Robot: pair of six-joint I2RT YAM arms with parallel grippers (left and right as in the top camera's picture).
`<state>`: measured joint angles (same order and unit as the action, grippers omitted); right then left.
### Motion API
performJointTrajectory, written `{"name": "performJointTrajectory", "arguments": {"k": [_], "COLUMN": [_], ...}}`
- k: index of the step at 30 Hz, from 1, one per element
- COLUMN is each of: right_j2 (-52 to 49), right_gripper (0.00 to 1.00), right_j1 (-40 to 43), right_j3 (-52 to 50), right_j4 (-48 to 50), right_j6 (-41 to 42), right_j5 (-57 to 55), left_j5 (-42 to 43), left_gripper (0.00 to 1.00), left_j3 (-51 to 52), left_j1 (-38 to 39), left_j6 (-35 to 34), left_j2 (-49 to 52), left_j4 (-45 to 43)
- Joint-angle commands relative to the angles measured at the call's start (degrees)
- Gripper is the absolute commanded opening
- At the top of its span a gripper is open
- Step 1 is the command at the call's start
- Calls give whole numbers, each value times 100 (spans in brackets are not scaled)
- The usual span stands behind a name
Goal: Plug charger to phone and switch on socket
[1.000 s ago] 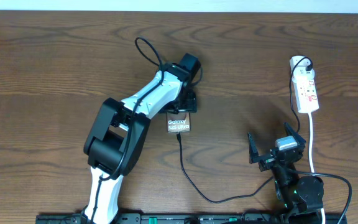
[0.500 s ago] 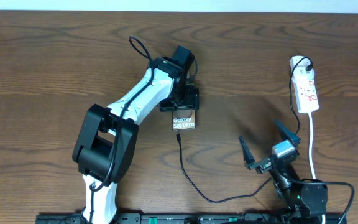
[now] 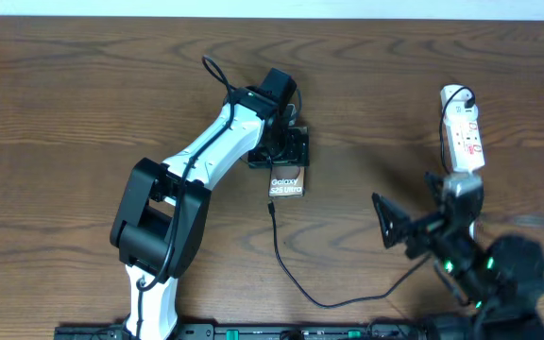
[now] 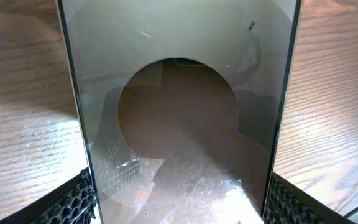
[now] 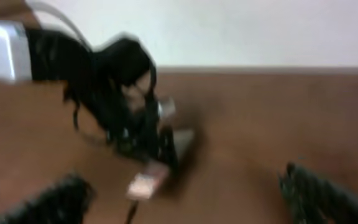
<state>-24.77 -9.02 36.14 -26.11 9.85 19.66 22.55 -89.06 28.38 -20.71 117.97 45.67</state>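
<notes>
I will next lower my right gripper outward and left in the overhead view onto the phone's long edge by the lettering (image 3: pixel 304 179) (image 5: pixel 162 179), which the left gripper leaves bare.
The phone (image 3: pixel 286 184) is held just above the wooden table, "Galaxy" lettering up. My left gripper (image 3: pixel 281 151) is shut across its far end. In the left wrist view the phone's glossy slab (image 4: pixel 179 93) fills the space between both mesh fingers (image 4: pixel 73 202), which touch its edges. The charger (image 3: pixel 291 274), a thin black cable, runs from the table's front up toward the phone's near edge (image 3: pixel 271 208). The socket (image 3: pixel 463 132) is at the right with a black plug at its far end. My right gripper (image 3: pixel 410 201) hovers open just in front of it, holding nothing; its view is blurred.
The strip's white cord (image 3: pixel 476 210) trails toward the front edge behind the right arm. The left arm (image 3: pixel 206 161) stretches diagonally over the table's left middle. In the blurred right wrist view the left arm (image 5: pixel 114 87) and phone (image 5: pixel 145 183) show ahead.
My right arm has swung up and right toward the socket, jaws still wide. The left gripper has shifted the phone slightly right, the cable staying put.
</notes>
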Motion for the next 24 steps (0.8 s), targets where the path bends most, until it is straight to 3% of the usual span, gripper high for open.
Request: {"name": "performJointTrajectory", "arguments": {"k": [1,8,11,24], "right_j2": [-1290,-2796,-3348,-5709], "right_gripper": [99,99,74,75], "right_j1": [2,2,-9,-538], "right_j3": [1252,1849,1836,1762], "right_j4": [-839,-1056,-1165,-579], "right_j6": [20,39,120,992], "right_j5": [356,1814,1843,1838], "left_j5": [306,688,706,981], "left_gripper": [77,77,77,77], "left_j3": [-46,-70,-70,-70], "left_j1": [-20,-131,-184,-197], "left_j6": [81,28,28,35], "left_j2": [-195,-195,-195,-195], "left_j4": [-109,-221,-212,-254]}}
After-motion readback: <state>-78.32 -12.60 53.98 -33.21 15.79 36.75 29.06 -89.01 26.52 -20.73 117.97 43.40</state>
